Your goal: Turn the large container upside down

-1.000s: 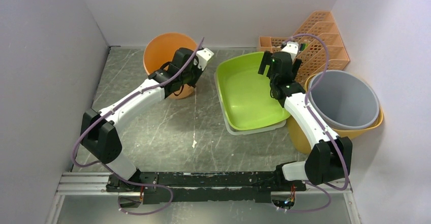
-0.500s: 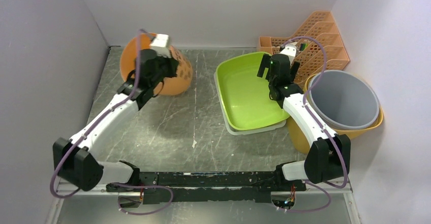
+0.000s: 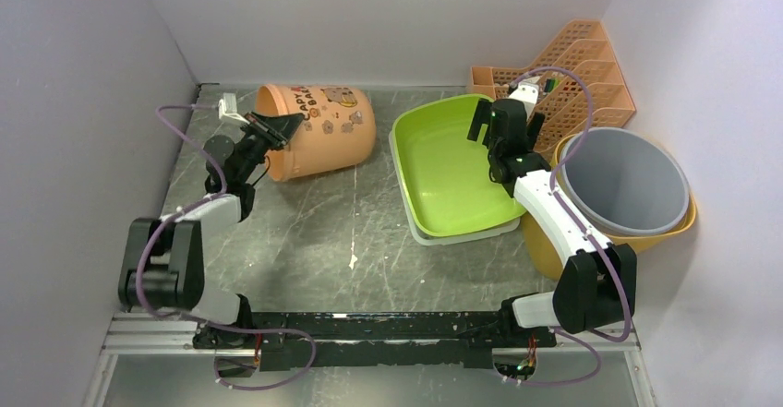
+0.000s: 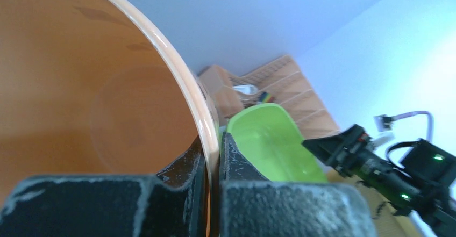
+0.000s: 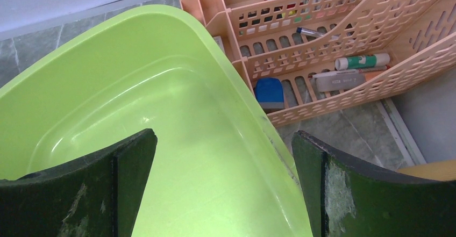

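Observation:
I will next lower my left gripper, move it to the left in the top view and let go of the container's rim, because bare tabletop lies below the gripper on that side.
The large container is an orange bucket with printed pictures. It lies on its side at the back left, mouth toward the left. My left gripper is shut on its rim. In the left wrist view the rim runs between the two fingers and the orange inside fills the left. My right gripper is open and empty, hovering over the right edge of the green tub, which also shows in the right wrist view.
The green tub sits in a white tray. A peach desk organiser with pens stands at the back right. A grey bin nested in a yellow bucket stands at the right wall. Walls close in on the left, back and right.
The left arm has pulled back to the left and tipped the orange bucket from upright onto its side. The right arm has stayed over the green tub.

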Robot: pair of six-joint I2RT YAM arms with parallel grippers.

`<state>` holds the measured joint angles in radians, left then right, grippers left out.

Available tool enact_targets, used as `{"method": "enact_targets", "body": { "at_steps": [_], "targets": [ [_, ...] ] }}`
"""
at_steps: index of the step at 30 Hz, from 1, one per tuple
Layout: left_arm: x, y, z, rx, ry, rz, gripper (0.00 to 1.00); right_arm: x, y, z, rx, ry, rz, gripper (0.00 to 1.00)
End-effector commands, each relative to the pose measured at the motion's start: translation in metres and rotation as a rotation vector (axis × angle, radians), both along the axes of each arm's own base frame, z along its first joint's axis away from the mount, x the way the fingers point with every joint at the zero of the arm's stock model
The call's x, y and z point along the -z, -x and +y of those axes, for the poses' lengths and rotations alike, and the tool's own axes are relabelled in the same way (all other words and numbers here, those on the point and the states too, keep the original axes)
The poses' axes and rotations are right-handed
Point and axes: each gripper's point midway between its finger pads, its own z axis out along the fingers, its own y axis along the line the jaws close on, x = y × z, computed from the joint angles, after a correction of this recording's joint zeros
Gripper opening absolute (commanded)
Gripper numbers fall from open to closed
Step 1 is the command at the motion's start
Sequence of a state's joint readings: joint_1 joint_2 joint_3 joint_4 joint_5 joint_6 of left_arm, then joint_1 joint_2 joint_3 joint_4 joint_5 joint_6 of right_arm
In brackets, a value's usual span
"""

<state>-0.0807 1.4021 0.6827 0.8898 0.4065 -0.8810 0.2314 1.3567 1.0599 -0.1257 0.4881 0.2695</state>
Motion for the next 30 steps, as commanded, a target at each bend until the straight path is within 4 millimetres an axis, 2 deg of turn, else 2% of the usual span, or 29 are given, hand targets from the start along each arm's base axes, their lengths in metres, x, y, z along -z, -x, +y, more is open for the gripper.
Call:
{"method": "enact_targets", "body": {
  "at_steps": [1, 3, 4, 7, 9, 11, 16, 18, 21, 22, 30],
  "targets": [
    [-0.061, 0.048, -0.007, 0.271, 0.273, -0.284, 0.07, -0.005, -0.003, -0.003, 0.023, 0.009, -0.023, 1.00],
    [-0.057, 0.051, 0.000, 0.309, 0.350, -0.295, 0.07, -0.004, -0.003, -0.003, 0.022, 0.010, -0.021, 1.00],
    [-0.049, 0.046, 0.004, 0.308, 0.372, -0.263, 0.07, -0.003, -0.003, -0.003, 0.022, 0.012, -0.018, 1.00],
    [-0.035, 0.042, 0.006, 0.291, 0.355, -0.241, 0.06, -0.001, -0.003, -0.004, 0.026, 0.016, -0.016, 1.00],
    [-0.033, 0.041, 0.006, 0.293, 0.353, -0.238, 0.07, 0.001, -0.003, -0.005, 0.029, 0.021, -0.013, 1.00],
    [-0.038, 0.037, 0.006, 0.300, 0.367, -0.242, 0.07, 0.002, -0.004, -0.005, 0.029, 0.022, -0.011, 1.00],
    [-0.072, 0.018, 0.008, 0.350, 0.434, -0.291, 0.07, 0.008, -0.007, -0.003, 0.026, 0.023, 0.003, 1.00],
    [-0.074, 0.004, 0.010, 0.359, 0.471, -0.277, 0.07, 0.009, -0.007, -0.004, 0.028, 0.025, 0.004, 1.00],
    [-0.054, -0.012, 0.010, 0.358, 0.489, -0.224, 0.07, 0.012, -0.007, -0.004, 0.024, 0.030, 0.009, 1.00],
    [-0.044, -0.017, 0.020, 0.332, 0.487, -0.203, 0.07, 0.013, -0.007, -0.004, 0.024, 0.033, 0.012, 1.00],
    [0.045, -0.032, 0.054, 0.215, 0.487, -0.001, 0.07, 0.015, -0.010, 0.000, 0.013, 0.020, 0.014, 1.00]
  ]
}}
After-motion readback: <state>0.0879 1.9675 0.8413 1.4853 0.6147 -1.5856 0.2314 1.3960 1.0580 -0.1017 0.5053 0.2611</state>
